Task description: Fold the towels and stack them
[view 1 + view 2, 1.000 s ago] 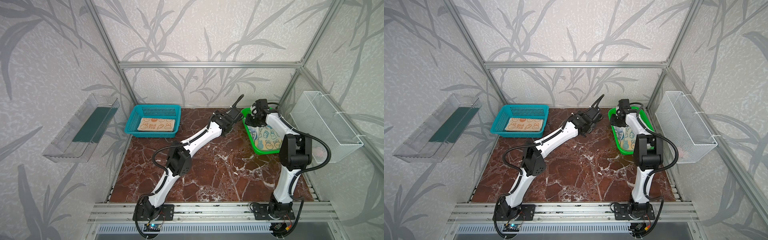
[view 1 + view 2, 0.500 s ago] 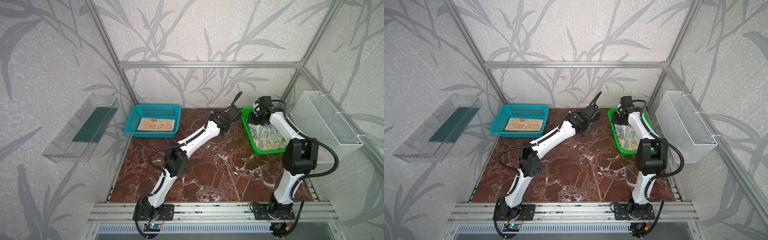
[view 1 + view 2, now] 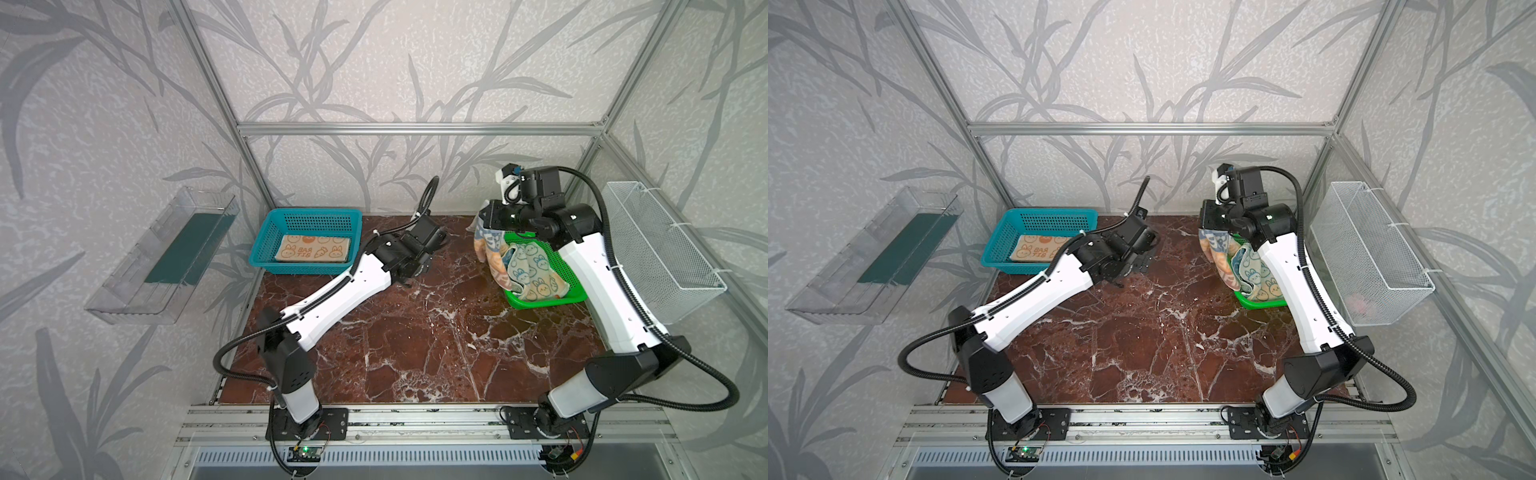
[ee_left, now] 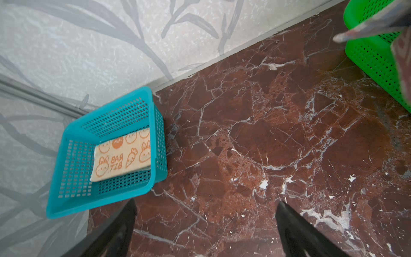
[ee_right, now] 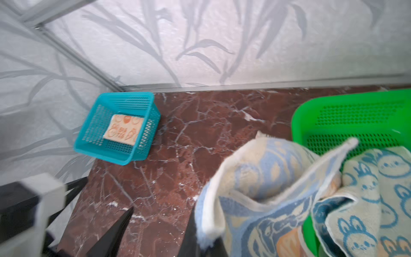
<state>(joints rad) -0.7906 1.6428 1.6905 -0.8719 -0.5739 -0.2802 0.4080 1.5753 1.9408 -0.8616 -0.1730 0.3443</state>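
Note:
I will next move my right gripper down and back from the green basket (image 3: 544,301) and release the towel on the bare marble between the baskets, as that spot is empty.
My right gripper (image 3: 487,226) is shut on a blue-and-cream towel (image 3: 492,257), which hangs from it above the left edge of the green basket (image 3: 544,301). In the right wrist view this towel (image 5: 255,200) drapes over the jaws and hides where they meet. A second towel (image 3: 536,270), cream with blue bunnies, lies crumpled in the green basket. A folded peach towel (image 3: 313,249) rests in the blue basket (image 3: 266,245). My left gripper (image 4: 205,202) stands open and empty over bare marble, between the two baskets.
A white wire basket (image 3: 660,245) hangs on the right wall and a clear plastic tray (image 3: 166,257) on the left wall. The brown marble tabletop (image 3: 415,340) stretches toward the front rail. The back wall stands close behind both baskets.
My right gripper shut on the blue-and-cream towel and lifted it up out of the green basket. My left gripper drew back from the green basket toward the table's middle.

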